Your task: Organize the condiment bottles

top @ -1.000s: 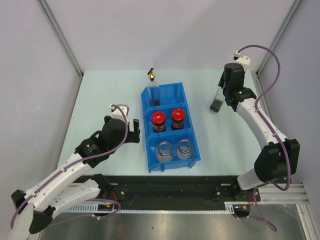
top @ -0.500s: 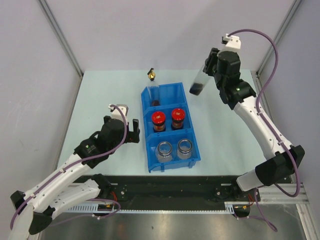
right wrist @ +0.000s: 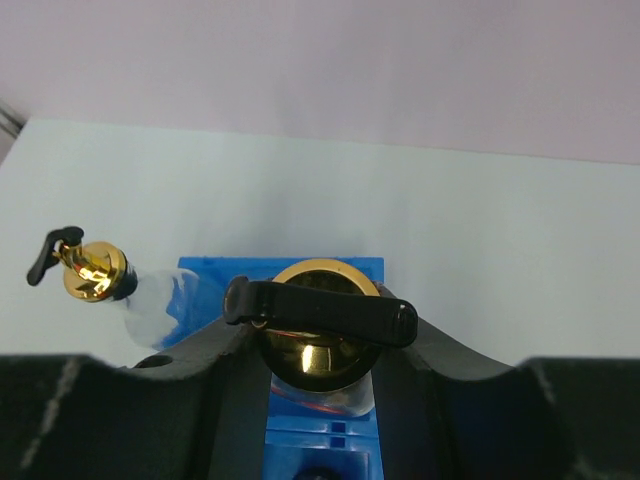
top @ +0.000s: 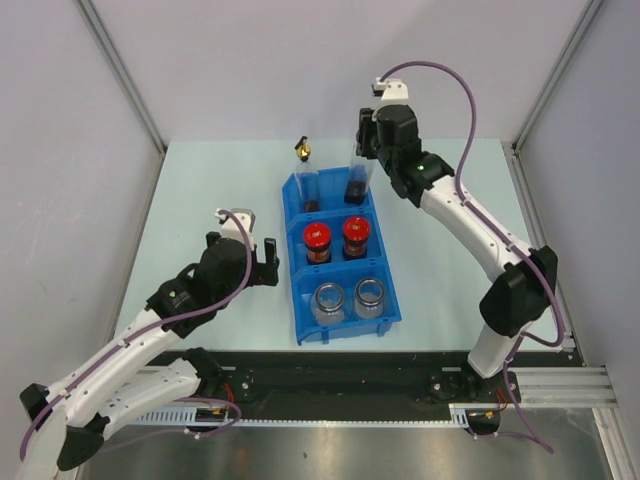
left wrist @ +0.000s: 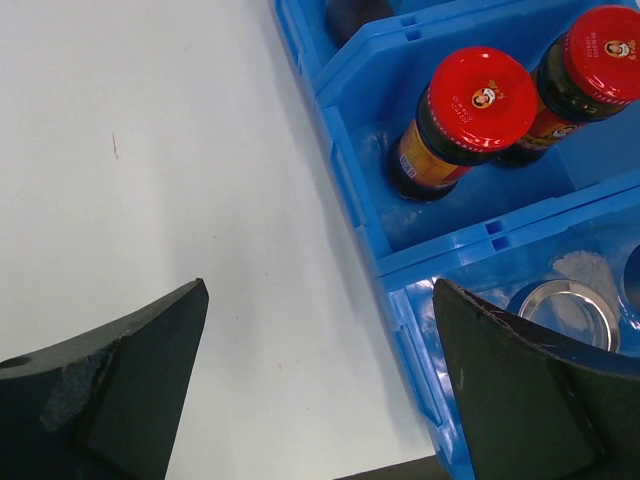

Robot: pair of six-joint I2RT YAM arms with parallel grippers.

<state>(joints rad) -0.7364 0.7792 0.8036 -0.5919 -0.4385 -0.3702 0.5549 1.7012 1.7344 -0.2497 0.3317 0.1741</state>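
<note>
The open part of the bin's bottom beside the second bottle lies below my right gripper, to its left in the top view, so next I will lower my right gripper that way and let go.
My right gripper is shut on a tall clear bottle with a gold pour spout and holds it over the far compartment of the blue bin; its dark lower end is still above that compartment. A second spouted bottle stands in the same compartment at the left, also in the right wrist view. Two red-lidded jars fill the middle compartment and show in the left wrist view. Two silver-lidded jars fill the near one. My left gripper is open and empty left of the bin.
The bin's blue wall runs just right of my left fingers. Metal frame posts stand at the table's back corners, and grey walls close the sides.
My right arm has swung left with the tall bottle, from the table right of the bin to over the bin's far compartment. The left arm has not moved.
</note>
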